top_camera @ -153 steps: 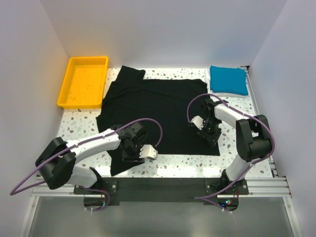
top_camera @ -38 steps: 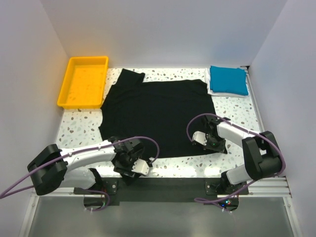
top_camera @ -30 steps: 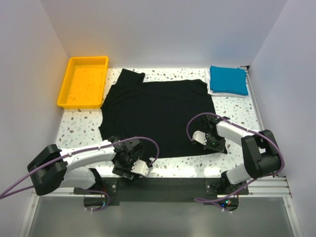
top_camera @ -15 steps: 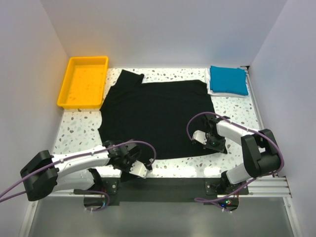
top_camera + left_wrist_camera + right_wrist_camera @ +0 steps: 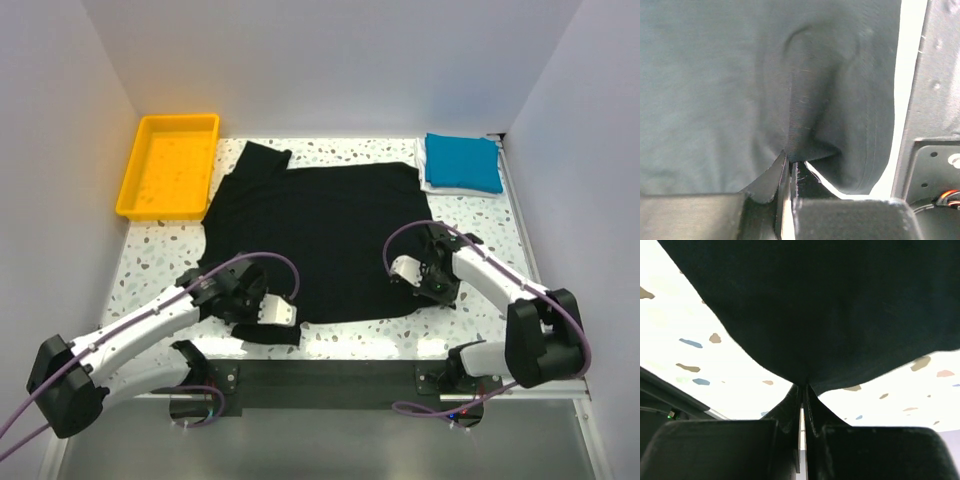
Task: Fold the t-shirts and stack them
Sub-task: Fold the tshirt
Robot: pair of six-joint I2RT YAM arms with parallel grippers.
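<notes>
Next, my left gripper carries the pinched near sleeve outward onto the black t-shirt's spread body and releases it, since that sleeve juts toward the bar.
A black t-shirt point(image 5: 320, 225) lies spread flat across the middle of the table. My left gripper point(image 5: 247, 308) is shut on its near left sleeve, the cloth pinched between the jaws in the left wrist view point(image 5: 790, 162). My right gripper point(image 5: 432, 288) is shut on the near right hem, the black cloth point(image 5: 830, 305) hanging from the closed jaws point(image 5: 803, 390). A folded blue t-shirt point(image 5: 462, 162) lies on a folded white one at the back right corner.
An empty yellow bin point(image 5: 170, 165) stands at the back left. White walls close in the table on three sides. The black rail point(image 5: 330, 375) with the arm bases runs along the near edge.
Both grippers dragged the shirt's near side toward the front edge. In the last half second the left gripper moved up and left with the sleeve; the right one shifted slightly away.
</notes>
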